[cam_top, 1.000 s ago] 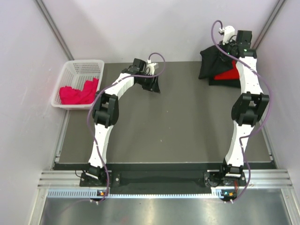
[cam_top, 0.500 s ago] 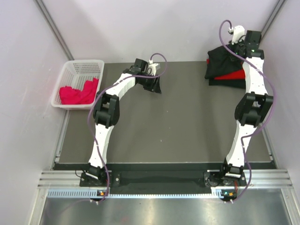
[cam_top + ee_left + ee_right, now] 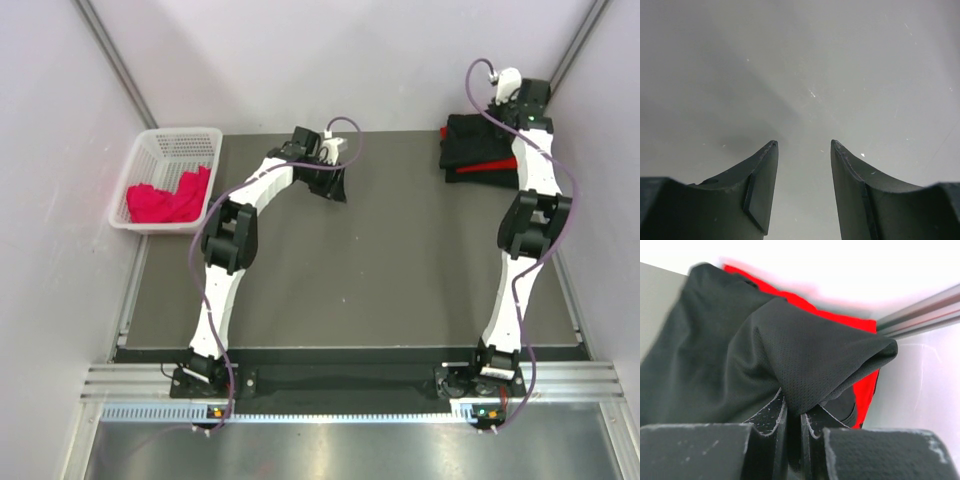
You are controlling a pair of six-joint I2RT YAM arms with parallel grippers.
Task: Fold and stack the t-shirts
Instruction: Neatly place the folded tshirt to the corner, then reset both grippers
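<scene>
I need to lower my right gripper a little next, then pull the black t-shirt away from my base toward the table's far corner.
A folded black t-shirt [image 3: 478, 140] lies on a stack at the table's far right corner, with a bright red t-shirt [image 3: 490, 165] showing beneath it and more black cloth under that. My right gripper [image 3: 508, 108] is shut on a fold of the black t-shirt [image 3: 805, 355], and the red t-shirt [image 3: 865, 390] shows behind it in the right wrist view. My left gripper [image 3: 333, 188] is open and empty over bare table at the far middle; its fingers [image 3: 762, 175] frame only grey surface. A pink-red t-shirt [image 3: 165, 198] lies crumpled in the basket.
A white lattice basket [image 3: 178, 145] stands at the table's far left corner. The grey table [image 3: 380, 270] runs between the two arms. White walls and metal rails close in at the right corner [image 3: 920, 315].
My right gripper has carried the black t-shirt to the right and down, and the cloth now lies flatter on the stack. The left gripper has shifted slightly right.
</scene>
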